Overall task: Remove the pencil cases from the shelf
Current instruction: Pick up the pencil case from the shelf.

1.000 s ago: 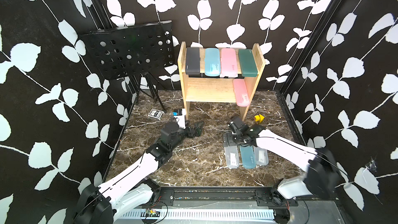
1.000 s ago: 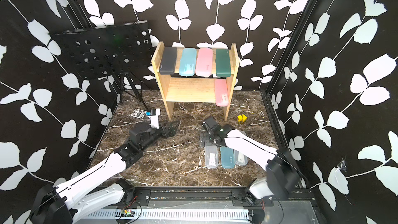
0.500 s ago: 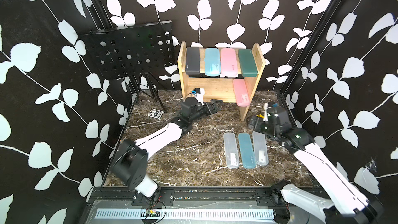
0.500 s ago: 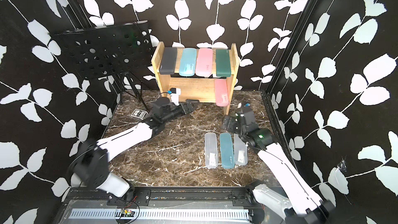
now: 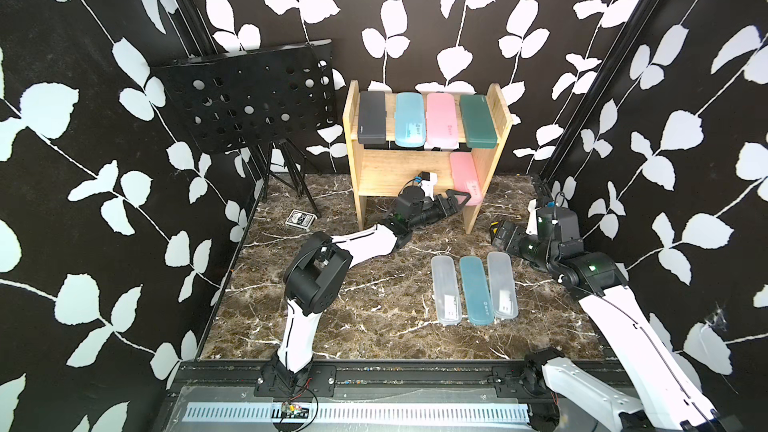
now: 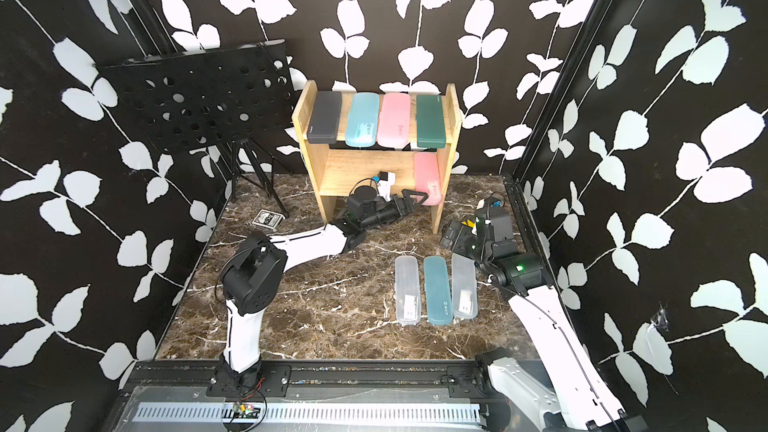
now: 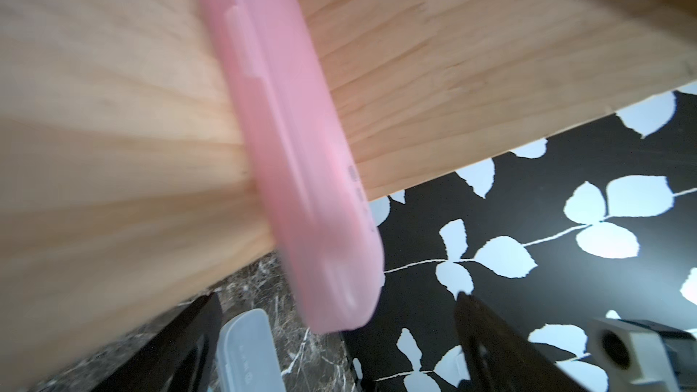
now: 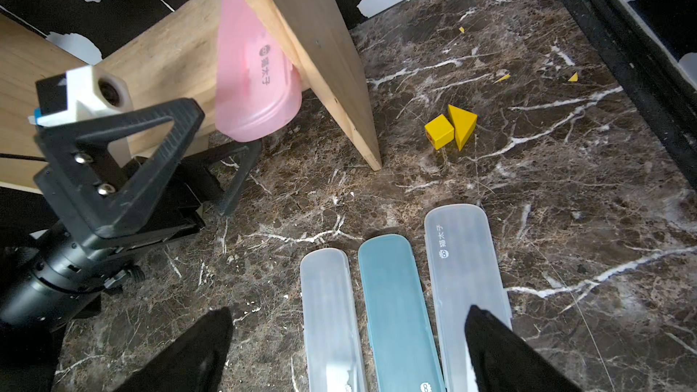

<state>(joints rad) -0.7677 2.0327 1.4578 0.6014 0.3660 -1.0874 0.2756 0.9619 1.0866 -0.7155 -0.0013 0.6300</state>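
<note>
The lower pink case's overhanging end (image 5: 473, 196) (image 7: 335, 291) juts past the shelf's front, so my left gripper next needs to slide further onto it, toward the panel beside it, and close.
The wooden shelf (image 5: 382, 172) holds a black (image 5: 371, 118), a light-blue (image 5: 410, 119), a pink (image 5: 443, 120) and a dark-green pencil case (image 5: 478, 120) on its top tier. Another pink case (image 5: 465, 176) (image 7: 286, 126) (image 8: 252, 69) lies on the lower tier against the right panel, its end overhanging the front. My left gripper (image 5: 461, 197) (image 7: 335, 297) (image 8: 228, 126) is open, one finger on each side of that end, not gripping it. Two frosted cases (image 5: 445, 289) (image 5: 503, 285) and a teal one (image 5: 476, 290) lie on the floor. My right gripper (image 5: 500, 234) (image 8: 349, 311) hangs open and empty above their far ends.
A black perforated music stand (image 5: 249, 101) on a tripod stands at the back left. A small card box (image 5: 300, 218) lies on the marble floor near it. Two yellow blocks (image 8: 450, 128) sit right of the shelf's right leg. Black rails line the walls.
My left arm swung from mid-floor up to the lower tier and reached the pink case's end. My right arm drew back from the floor cases toward the right wall.
</note>
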